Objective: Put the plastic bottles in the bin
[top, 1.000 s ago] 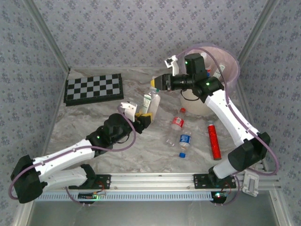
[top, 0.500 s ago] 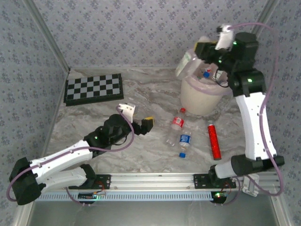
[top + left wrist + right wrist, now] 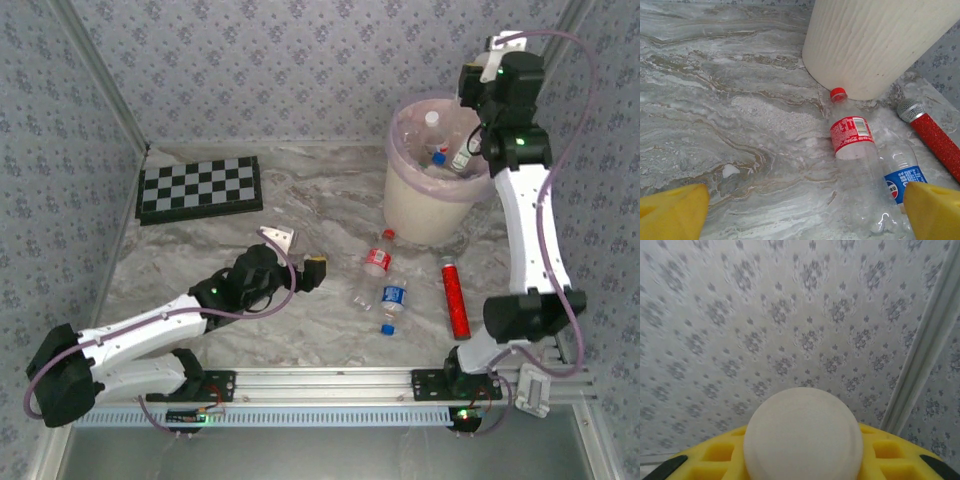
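Observation:
The robot's right gripper has to go down from above the cream bin's rim toward the bin's opening and let go of the pale bottle.
My left gripper point(image 3: 306, 272) hovers low over the table, open and empty; its yellow fingertips point(image 3: 672, 212) frame the bottom corners of the left wrist view. Ahead of it lie two plastic bottles: a red-label one point(image 3: 852, 145) point(image 3: 372, 266) and a blue-label one point(image 3: 902, 177) point(image 3: 392, 298). The cream bin point(image 3: 432, 205) point(image 3: 875, 45) stands at the back right with several bottles point(image 3: 440, 160) inside. My right gripper point(image 3: 470, 100) point(image 3: 802, 440) is raised over the bin's rim, shut on a pale bottle whose round end point(image 3: 802, 432) sits between the yellow pads.
A slim red cylinder point(image 3: 457, 298) point(image 3: 935, 137) lies right of the two bottles. A blue cap point(image 3: 387, 328) sits on the blue-label bottle. A checkerboard point(image 3: 198, 188) lies at the back left. Patterned walls close in the back and both sides.
The left gripper let go of the pale bottle and opened. The right arm carried that bottle from mid-table up over the bin. The left arm edged slightly right.

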Available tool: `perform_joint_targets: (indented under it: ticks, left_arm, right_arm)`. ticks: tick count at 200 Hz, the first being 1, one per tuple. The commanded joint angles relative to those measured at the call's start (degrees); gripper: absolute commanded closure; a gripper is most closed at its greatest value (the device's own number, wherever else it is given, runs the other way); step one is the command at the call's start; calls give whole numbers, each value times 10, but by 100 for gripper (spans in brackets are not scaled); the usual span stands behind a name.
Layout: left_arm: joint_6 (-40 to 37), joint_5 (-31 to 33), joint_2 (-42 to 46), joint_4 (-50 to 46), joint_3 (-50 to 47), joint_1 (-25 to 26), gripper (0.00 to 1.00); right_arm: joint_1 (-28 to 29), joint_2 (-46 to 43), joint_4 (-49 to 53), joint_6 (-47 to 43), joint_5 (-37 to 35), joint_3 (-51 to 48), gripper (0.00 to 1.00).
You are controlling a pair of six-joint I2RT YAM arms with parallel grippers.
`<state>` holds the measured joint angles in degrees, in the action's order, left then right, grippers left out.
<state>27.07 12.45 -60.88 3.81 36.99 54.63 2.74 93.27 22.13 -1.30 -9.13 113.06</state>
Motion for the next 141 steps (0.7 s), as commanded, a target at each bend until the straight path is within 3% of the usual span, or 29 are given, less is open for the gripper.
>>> perform_joint_targets:
  ticks: [1,39,78,117,141]
  left_arm:
    - [5,4,3,-7,9,1,1]
    - [11,6,2,-4,7,2,2]
    - [6,18,2,-22,13,1,2]
    - [4,20,-9,-27,19,0,2]
    - [1,19,-22,-24,27,-1,2]
  right_arm:
    - [0,33,-79,-38,-15,26,100]
    - [4,104,-39,-27,5,44,100]
    - [-4,167,104,8,46,90,100]
    - [-18,187,179,42,88,55,100]
    - [-24,190,169,53,109,0,100]
